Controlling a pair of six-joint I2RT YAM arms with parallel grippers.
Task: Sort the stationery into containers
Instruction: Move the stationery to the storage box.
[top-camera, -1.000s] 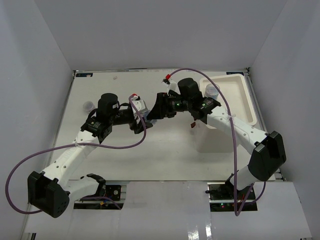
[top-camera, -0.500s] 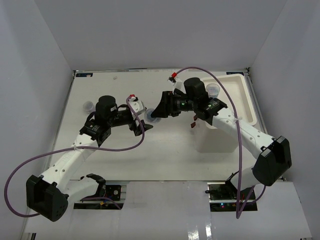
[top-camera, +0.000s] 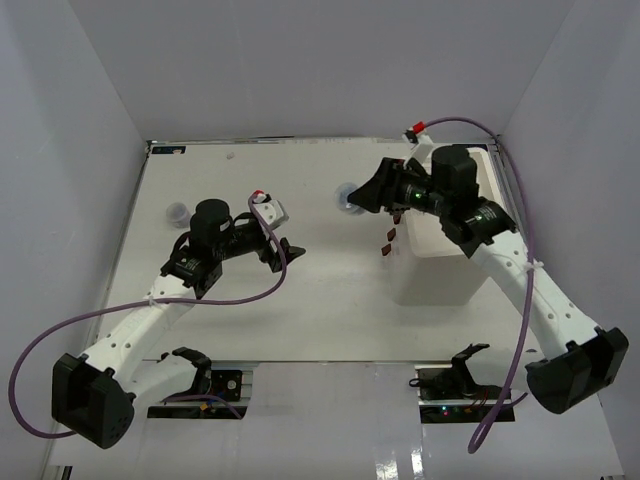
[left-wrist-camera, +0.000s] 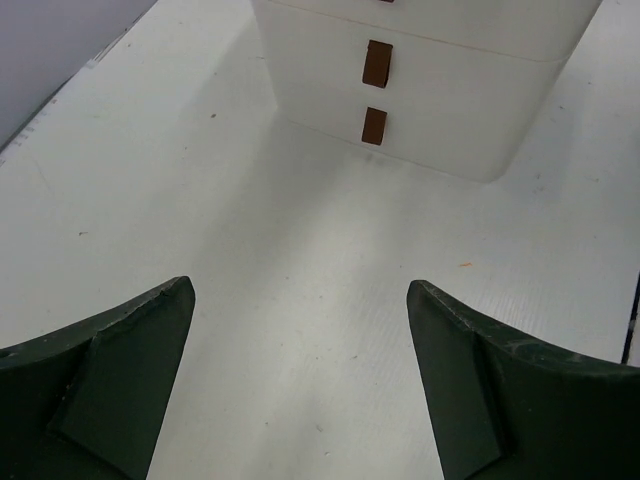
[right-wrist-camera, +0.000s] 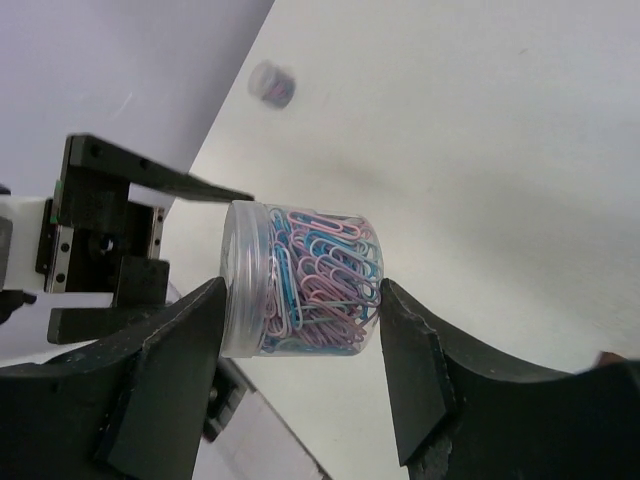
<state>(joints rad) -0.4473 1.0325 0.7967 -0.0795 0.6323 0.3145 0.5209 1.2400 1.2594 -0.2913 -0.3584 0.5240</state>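
Note:
My right gripper is still over bare table. It should next carry the jar to the right in the top view and let it go at the handle side of the white organiser.
My right gripper (top-camera: 352, 199) is shut on a small clear jar (right-wrist-camera: 300, 280) full of blue and pink paper clips, and holds it above the table (top-camera: 300, 330), left of the white organiser (top-camera: 440, 268). The jar shows as a bluish spot in the top view (top-camera: 346, 197). A second jar (top-camera: 177, 211) stands at the table's far left; it also shows in the right wrist view (right-wrist-camera: 271, 83). My left gripper (top-camera: 285, 250) is open and empty, well above the table (left-wrist-camera: 300, 290), facing the organiser (left-wrist-camera: 450, 100). Pens, tape ring and band are out of view.
The organiser's drawers have small brown handles (left-wrist-camera: 378, 63) facing my left gripper. My right arm covers most of the tray top (top-camera: 492, 215). Purple cables loop from both arms. Grey walls close in the table on three sides.
The two grippers met at mid-table a second ago. The right gripper has since moved back and right with the jar, towards the organiser. The left gripper has drawn back slightly and is empty.

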